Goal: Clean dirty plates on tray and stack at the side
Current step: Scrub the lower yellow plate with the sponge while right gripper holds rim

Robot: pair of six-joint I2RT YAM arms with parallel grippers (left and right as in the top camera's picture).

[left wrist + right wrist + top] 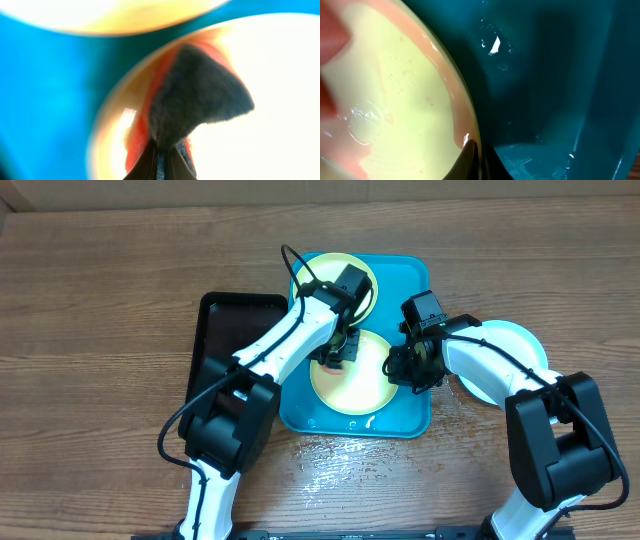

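Note:
The open black tray (238,330) lies left of my left gripper in the overhead view, so I should wipe back, then lift across to it and release the sponge inside.
The turquoise tray (408,290) holds two yellow-green rimmed plates, one at the back (322,268) and one at the front (365,380). My left gripper (336,352) is shut on a dark grey sponge with an orange-red side (195,95) and presses it onto the front plate's left part (280,75). My right gripper (406,370) is shut on that plate's right rim (477,155). The plate (395,90) is wet, with a pinkish band along its rim. The teal rimmed plate (510,335) lies on the table right of the tray.
A smaller black tray (235,330) lies left of the turquoise tray, under my left arm. Water is spilled on the wooden table (340,455) in front of the tray. The tray floor (545,75) is wet.

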